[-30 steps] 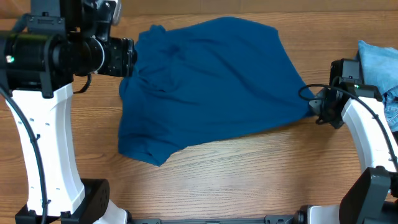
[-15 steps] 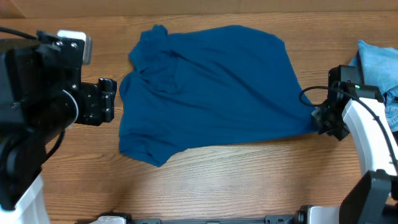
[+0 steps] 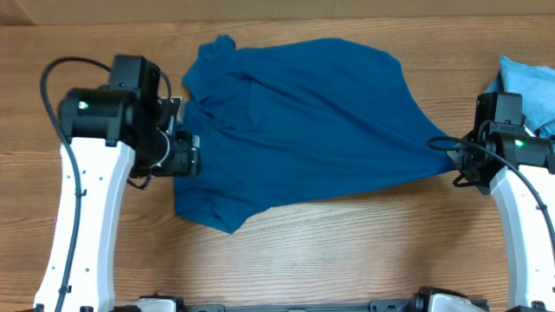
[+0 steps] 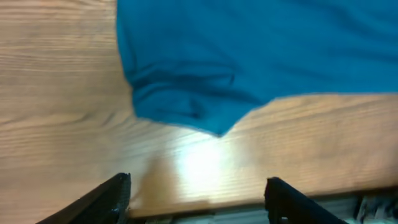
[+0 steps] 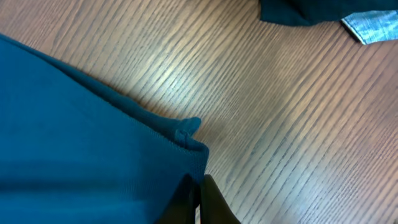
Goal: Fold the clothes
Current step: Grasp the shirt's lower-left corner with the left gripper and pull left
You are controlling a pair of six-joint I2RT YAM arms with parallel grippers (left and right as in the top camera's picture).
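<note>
The right gripper eases slightly back next and opens to release the shirt's pinched corner (image 3: 444, 163) (image 5: 195, 155) over the tabletop, since the corner is already stretched to a point.
A dark blue shirt (image 3: 303, 121) lies spread and wrinkled across the middle of the wooden table. My left gripper (image 3: 185, 156) hovers at the shirt's left edge. In the left wrist view it (image 4: 199, 199) is open and empty, fingers (image 4: 112, 196) wide apart over bare wood, with the shirt's lower left corner (image 4: 186, 106) beyond them. My right gripper (image 3: 460, 165) is shut on the shirt's right corner, stretched to a point. In the right wrist view it (image 5: 199, 199) pinches the shirt's hem (image 5: 81, 143).
A pile of light blue clothes (image 3: 529, 82) lies at the table's right edge, just behind the right arm; it also shows in the right wrist view (image 5: 373, 25). The table's front edge (image 4: 249, 208) runs along the bottom of the left wrist view.
My left arm has left the shirt's back left part and come down beside its left edge, open. My right gripper has moved right, pulling the shirt's corner out with it.
</note>
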